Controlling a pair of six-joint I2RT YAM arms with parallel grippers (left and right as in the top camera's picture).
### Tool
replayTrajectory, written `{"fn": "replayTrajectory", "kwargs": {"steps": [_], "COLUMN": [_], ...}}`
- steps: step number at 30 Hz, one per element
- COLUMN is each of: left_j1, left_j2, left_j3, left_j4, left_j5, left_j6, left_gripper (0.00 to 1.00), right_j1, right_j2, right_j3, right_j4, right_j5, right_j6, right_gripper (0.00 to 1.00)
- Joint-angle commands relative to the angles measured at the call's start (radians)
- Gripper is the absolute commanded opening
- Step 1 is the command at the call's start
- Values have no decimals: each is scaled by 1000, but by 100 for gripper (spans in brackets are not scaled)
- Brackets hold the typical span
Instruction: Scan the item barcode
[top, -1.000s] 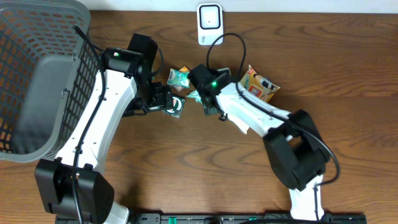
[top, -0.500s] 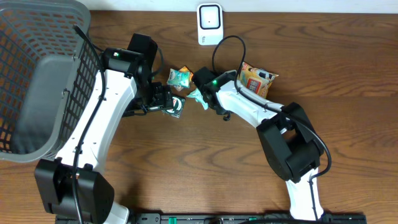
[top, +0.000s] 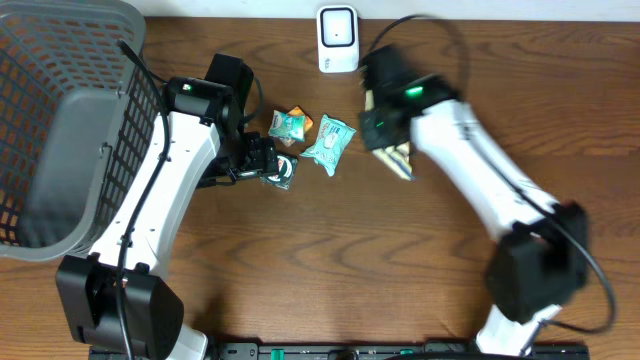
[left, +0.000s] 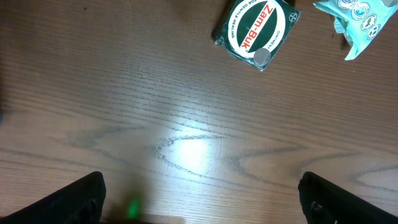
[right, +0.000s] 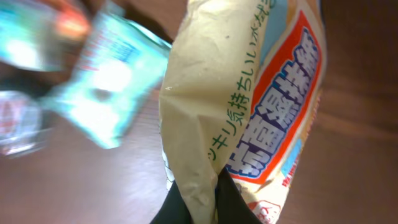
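Note:
I need to turn, lower and release the bag (top: 398, 160) with my right gripper on the bare wood below and to its right in the overhead view, clear of the packets.
My right gripper (right: 205, 200) is shut on a beige and orange snack bag (right: 249, 93), pinching a fold of its edge between the black fingers (right: 180, 208). Overhead, that gripper (top: 385, 132) holds the bag (top: 398, 160) just right of and below the white scanner (top: 338, 38) at the table's back edge. My left gripper (left: 202, 205) hangs open over bare wood, with a green Zam-Buk tin (left: 257, 32) ahead of it. Seen from overhead, the left gripper (top: 266, 165) sits beside the tin (top: 283, 172).
A teal packet (top: 328, 143) and a green and orange packet (top: 290, 123) lie between the two grippers. The teal packet (right: 112, 81) shows blurred in the right wrist view. A large grey basket (top: 60, 120) fills the left side.
The right arm has swung from beside the teal packet to the right and back, its jaws have shut on the snack bag, and the bag has left its earlier spot. The left arm has not moved.

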Motion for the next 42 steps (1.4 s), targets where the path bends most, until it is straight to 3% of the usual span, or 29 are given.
{"fn": "replayTrajectory", "kwargs": {"steps": [1, 4, 11, 13, 15, 17, 21, 26, 31, 36, 42], "left_j1": [0, 0, 0, 0, 0, 0, 0, 0, 0, 0, 0], "left_j2": [4, 4, 4, 4, 4, 4, 4, 4, 4, 4, 4], "left_j3": [11, 11, 11, 11, 11, 11, 11, 11, 11, 11, 11], "left_j4": [-7, -7, -7, -7, -7, -7, -7, -7, -7, -7, -7], "left_j5": [-2, -2, -2, -2, -2, -2, -2, -2, -2, -2, -2], "left_j6": [6, 6, 6, 6, 6, 6, 6, 6, 6, 6, 6], "left_gripper": [98, 98, 98, 98, 98, 98, 98, 97, 98, 98, 98], "right_j1": [-120, -238, -403, -443, -487, -530, -607, -650, -632, -591, -510], "right_j2": [-23, -1, 63, 86, 108, 111, 93, 59, 47, 50, 81], "right_j3": [11, -33, -238, -293, -313, -313, -275, -207, -165, -179, -183], "right_j4": [-10, -13, 87, 134, 150, 157, 134, 85, 142, 317, 462], "right_j5": [-529, -901, -1122, -1111, -1054, -960, -799, -781, -747, -689, -549], "right_j6": [-246, -384, -386, -385, -346, -274, -199, -199, -199, -200, -199], "right_gripper": [1, 1, 1, 2, 14, 18, 37, 61, 68, 99, 99]}}
